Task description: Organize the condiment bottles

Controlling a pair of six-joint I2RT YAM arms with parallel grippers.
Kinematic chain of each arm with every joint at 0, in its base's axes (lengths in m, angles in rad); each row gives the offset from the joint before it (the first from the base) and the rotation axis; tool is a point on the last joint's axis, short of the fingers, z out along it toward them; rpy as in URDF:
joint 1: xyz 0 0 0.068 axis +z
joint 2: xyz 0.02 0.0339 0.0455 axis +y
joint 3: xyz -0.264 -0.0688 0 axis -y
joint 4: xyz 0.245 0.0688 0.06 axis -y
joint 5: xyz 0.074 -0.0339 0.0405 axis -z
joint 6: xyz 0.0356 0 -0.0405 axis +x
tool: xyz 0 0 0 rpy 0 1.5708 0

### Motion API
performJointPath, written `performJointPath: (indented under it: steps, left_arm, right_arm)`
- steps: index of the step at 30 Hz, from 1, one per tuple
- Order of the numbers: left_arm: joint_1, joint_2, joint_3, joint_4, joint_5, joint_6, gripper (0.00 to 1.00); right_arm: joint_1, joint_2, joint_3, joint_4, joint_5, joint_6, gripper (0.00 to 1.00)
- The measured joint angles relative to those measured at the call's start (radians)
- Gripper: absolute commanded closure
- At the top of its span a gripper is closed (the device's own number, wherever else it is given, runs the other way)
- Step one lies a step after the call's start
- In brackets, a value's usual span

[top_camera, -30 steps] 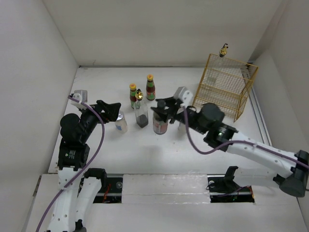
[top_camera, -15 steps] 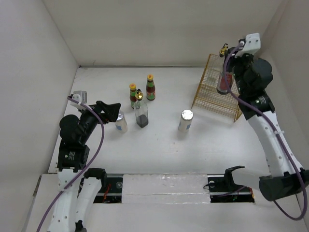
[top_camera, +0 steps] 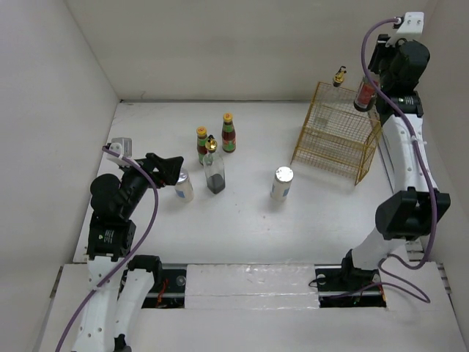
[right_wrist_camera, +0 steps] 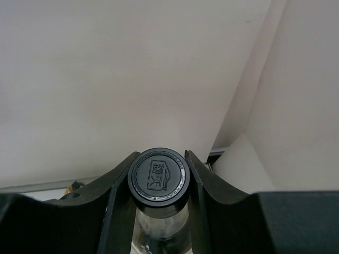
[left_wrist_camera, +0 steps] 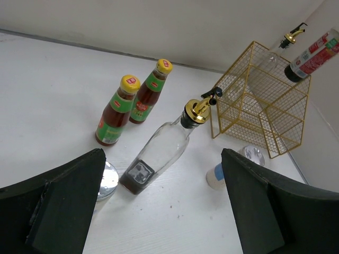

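The right gripper lowers the red-labelled bottle next, into the rack's open back space beside the gold-spouted bottle (top_camera: 339, 75).
My right gripper (top_camera: 368, 86) is raised high over the back right corner of the yellow wire rack (top_camera: 338, 133). It is shut on a red-labelled bottle (top_camera: 362, 95); its black cap (right_wrist_camera: 159, 177) sits between the fingers (right_wrist_camera: 209, 190). A clear gold-spouted bottle (top_camera: 339, 75) stands at the rack's back. On the table are two red-sauce bottles (top_camera: 202, 144) (top_camera: 229, 133), a clear glass bottle with a gold pourer (top_camera: 214, 174) and two silver-lidded shakers (top_camera: 183, 185) (top_camera: 281, 182). My left gripper (top_camera: 170, 167) is open and empty, just left of the near shaker (left_wrist_camera: 106, 180).
White walls close in the table on the left, back and right. The rack (left_wrist_camera: 259, 106) stands near the right wall. The held bottle (left_wrist_camera: 312, 55) hangs tilted above the rack's far corner.
The right arm carried the red-labelled bottle from the table's middle to the rack, then lifted it higher over the back right corner. The left arm has not moved.
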Motion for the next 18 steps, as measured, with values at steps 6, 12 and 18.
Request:
performJointPath:
  steps: [6,12,18]
  left_arm:
    - [0.000,0.004,0.000,0.000,0.002,0.000,0.13]
    - [0.000,0.009,0.000,0.000,0.001,0.000,0.13]
    - [0.000,0.018,0.000,0.000,0.002,0.000,0.13]
  right_arm:
    - [-0.011,0.123,0.137,0.002,-0.068,0.015,1.00]
    - [-0.015,0.146,0.128,0.012,-0.125,0.048,1.00]
    - [-0.030,0.121,-0.025,0.103,-0.174,0.080,1.00]
